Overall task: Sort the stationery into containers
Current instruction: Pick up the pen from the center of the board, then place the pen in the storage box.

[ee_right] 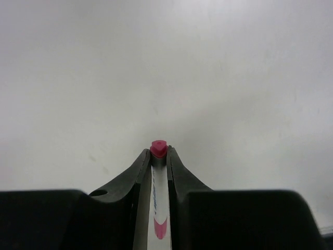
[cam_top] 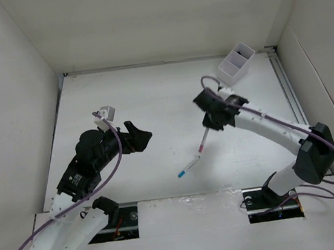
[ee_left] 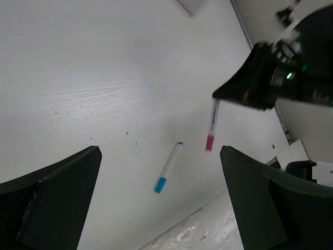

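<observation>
The right gripper carries the pen outward next and releases it there, since the box's open near section (cam_top: pixel 228 69) lies outward of it, to its right in the top view.
My right gripper (cam_top: pixel 210 119) is shut on a thin white pen with pink ends (cam_top: pixel 203 140) and holds it above the table, its pink tip pointing down toward the near edge. In the right wrist view the pen (ee_right: pixel 159 203) sits between the closed fingers of the gripper (ee_right: pixel 158 154). It also shows in the left wrist view (ee_left: pixel 212 130). A second white pen with a blue cap (cam_top: pixel 188 167) lies flat on the table, and shows in the left wrist view (ee_left: pixel 169 167). My left gripper (cam_top: pixel 141 137) is open and empty (ee_left: pixel 158 153), left of both pens. The white three-compartment box (cam_top: pixel 237 63) stands at the far right.
White walls enclose the table on the left, back and right. A metal rail (cam_top: pixel 288 92) runs along the right edge near the box. The right arm (ee_left: pixel 291 62) fills the upper right of the left wrist view.
</observation>
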`<state>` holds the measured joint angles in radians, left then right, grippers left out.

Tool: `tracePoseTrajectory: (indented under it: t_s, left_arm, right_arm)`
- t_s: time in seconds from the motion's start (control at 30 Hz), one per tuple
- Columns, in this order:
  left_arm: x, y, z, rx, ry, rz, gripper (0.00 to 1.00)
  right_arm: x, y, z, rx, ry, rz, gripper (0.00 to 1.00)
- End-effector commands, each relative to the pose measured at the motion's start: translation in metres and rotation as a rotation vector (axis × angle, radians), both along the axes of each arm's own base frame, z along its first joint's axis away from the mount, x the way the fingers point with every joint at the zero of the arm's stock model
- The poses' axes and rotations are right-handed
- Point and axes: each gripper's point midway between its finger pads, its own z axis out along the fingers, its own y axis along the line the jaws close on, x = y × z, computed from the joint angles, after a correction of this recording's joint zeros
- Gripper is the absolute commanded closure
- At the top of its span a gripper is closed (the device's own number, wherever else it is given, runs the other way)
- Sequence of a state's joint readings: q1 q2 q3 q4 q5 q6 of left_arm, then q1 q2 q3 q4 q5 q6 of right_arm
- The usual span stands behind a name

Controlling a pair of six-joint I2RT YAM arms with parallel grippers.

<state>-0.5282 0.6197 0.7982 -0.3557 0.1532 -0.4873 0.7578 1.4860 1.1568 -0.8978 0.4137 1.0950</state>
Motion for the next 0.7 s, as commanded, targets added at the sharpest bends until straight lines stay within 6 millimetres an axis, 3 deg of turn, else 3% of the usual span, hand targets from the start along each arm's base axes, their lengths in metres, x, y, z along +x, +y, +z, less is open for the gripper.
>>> tracePoseTrajectory:
  t_s: [0.0,0.07,0.1,0.13,0.23,0.33,0.43,0.57,0.67]
  left_arm:
    - [0.005,-0.002,0.017,-0.028,-0.048,0.005,0.0]
    - [0.005,-0.002,0.017,-0.028,-0.049,0.005,0.0]
    - [0.006,-0.002,0.014,-0.023,-0.041,0.005,0.0]
    - [0.006,-0.002,0.019,-0.029,-0.05,0.005,0.0]
    - [0.007,-0.003,0.021,-0.029,-0.05,0.005,0.0]
    - [0.011,-0.001,0.019,-0.019,-0.045,0.022,0.0]
    - [0.014,-0.004,0.021,-0.02,-0.045,0.022,0.0]
    - [0.02,-0.005,0.022,-0.016,-0.045,0.031,0.0]
    - [0.024,-0.005,0.022,-0.009,-0.039,0.043,0.0]
  right_arm:
    - [0.087,-0.05,0.092,-0.037,-0.295,-0.141,1.0]
    - [0.127,-0.082,0.121,-0.135,-0.395,-0.189,1.0]
    - [0.159,-0.107,0.159,-0.148,-0.503,-0.282,1.0]
    - [0.181,-0.12,0.153,-0.212,-0.5,-0.319,1.0]
    - [0.235,-0.17,0.182,-0.355,-0.588,-0.468,1.0]
    - [0.271,-0.199,0.202,-0.5,-0.644,-0.503,1.0]
    - [0.293,-0.209,0.215,-0.562,-0.714,-0.543,1.0]
    - [0.312,-0.217,0.213,-0.646,-0.743,-0.553,1.0]
    - [0.325,-0.22,0.2,-0.671,-0.729,-0.548,1.0]
